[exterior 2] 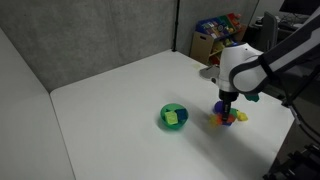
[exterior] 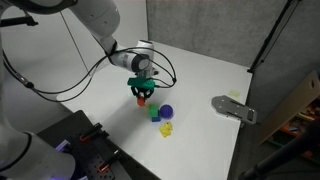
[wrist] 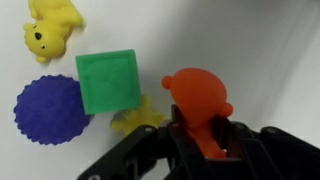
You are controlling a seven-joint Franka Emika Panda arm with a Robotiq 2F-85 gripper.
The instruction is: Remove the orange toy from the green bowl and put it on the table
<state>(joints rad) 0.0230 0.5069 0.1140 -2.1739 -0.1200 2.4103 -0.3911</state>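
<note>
My gripper is holding the orange toy. I should next carry it back and down onto the empty white table beside the green block and yellow toy.
My gripper is shut on the orange toy, a knobby orange-red piece that sticks out past the fingers. In both exterior views the gripper hangs just above the white table with the orange toy in it. The green bowl stands on the table to one side of the gripper, apart from it, with a yellow piece inside. In the wrist view the bowl is out of view.
Close by the held toy lie a green block, a blue knobby ball and a yellow toy. A grey object lies near the table's edge. Shelves with colourful items stand behind.
</note>
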